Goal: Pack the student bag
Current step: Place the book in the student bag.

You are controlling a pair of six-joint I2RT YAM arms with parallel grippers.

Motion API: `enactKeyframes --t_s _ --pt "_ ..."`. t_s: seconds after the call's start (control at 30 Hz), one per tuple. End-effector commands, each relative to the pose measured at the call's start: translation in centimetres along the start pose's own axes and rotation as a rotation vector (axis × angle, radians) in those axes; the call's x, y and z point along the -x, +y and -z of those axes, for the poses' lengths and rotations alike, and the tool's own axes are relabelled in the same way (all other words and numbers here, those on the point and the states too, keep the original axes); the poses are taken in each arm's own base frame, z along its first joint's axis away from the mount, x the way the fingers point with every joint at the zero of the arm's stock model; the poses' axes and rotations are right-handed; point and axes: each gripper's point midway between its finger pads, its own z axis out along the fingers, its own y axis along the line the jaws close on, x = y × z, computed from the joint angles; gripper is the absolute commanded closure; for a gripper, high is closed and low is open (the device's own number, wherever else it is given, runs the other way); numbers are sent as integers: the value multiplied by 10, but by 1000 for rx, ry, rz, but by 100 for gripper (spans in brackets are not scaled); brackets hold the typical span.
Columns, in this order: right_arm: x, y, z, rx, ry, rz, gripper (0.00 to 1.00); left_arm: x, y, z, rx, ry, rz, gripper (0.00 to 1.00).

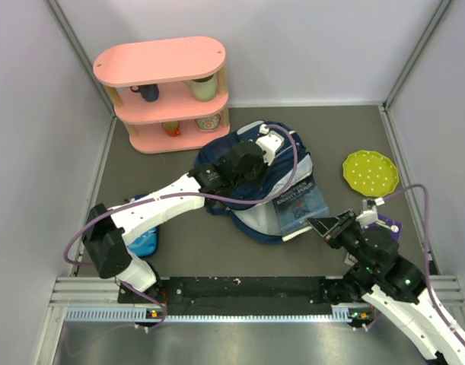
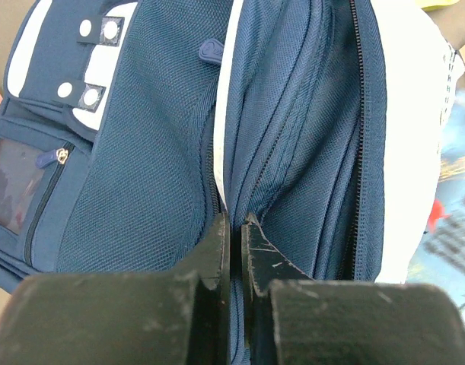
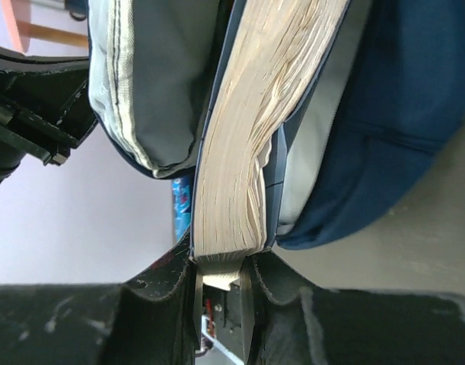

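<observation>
Next, my left gripper draws the blue fold of the bag back and to the left in the top view, then releases it. The book [image 1: 299,204] still juts from the bag's opening.
The navy student bag [image 1: 293,169] lies open in the middle of the table, pale lining showing at its mouth. My left gripper [image 1: 251,162] sits on top of it, shut on a fold of the bag's blue fabric [image 2: 141,152] by the zipper seam; the jaws [image 2: 236,222] stand almost touching. My right gripper [image 1: 313,223] is shut on the corner of a thick book [image 1: 299,204]. In the right wrist view the book's cream page edge [image 3: 240,137] runs from the gripper [image 3: 223,260] into the bag's mouth, between grey lining [image 3: 152,84] and navy cloth [image 3: 403,114].
A pink shelf [image 1: 165,62] with cups stands at the back left. A green dotted plate [image 1: 371,172] lies at the right. A bright-blue pencil case [image 1: 144,242] lies by the left arm. A small purple item [image 1: 392,226] sits near the right arm.
</observation>
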Motion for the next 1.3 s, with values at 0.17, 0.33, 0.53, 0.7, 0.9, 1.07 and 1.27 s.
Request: enactKeyframes --t_s 0.17,0.33,0.53,0.7,0.9,1.07,1.27 --pt "1 93 -29 446 -5 -125 100 109 -2 60 -66 -348 99 100" --pt "2 99 -50 513 -23 -118 100 111 -1 66 -86 -360 100 100" --pt "-1 111 -66 565 33 -135 100 110 -1 67 -95 -358 96 100" --pt "2 124 -61 569 35 -70 100 104 7 63 -88 -342 106 100" --pt "10 127 -37 555 8 -40 100 104 14 62 -91 -342 118 100" --pt "8 124 -41 568 14 -73 100 109 9 65 -125 -359 117 100" --pt "1 123 -63 600 28 -87 100 115 -19 76 -293 -376 88 100"
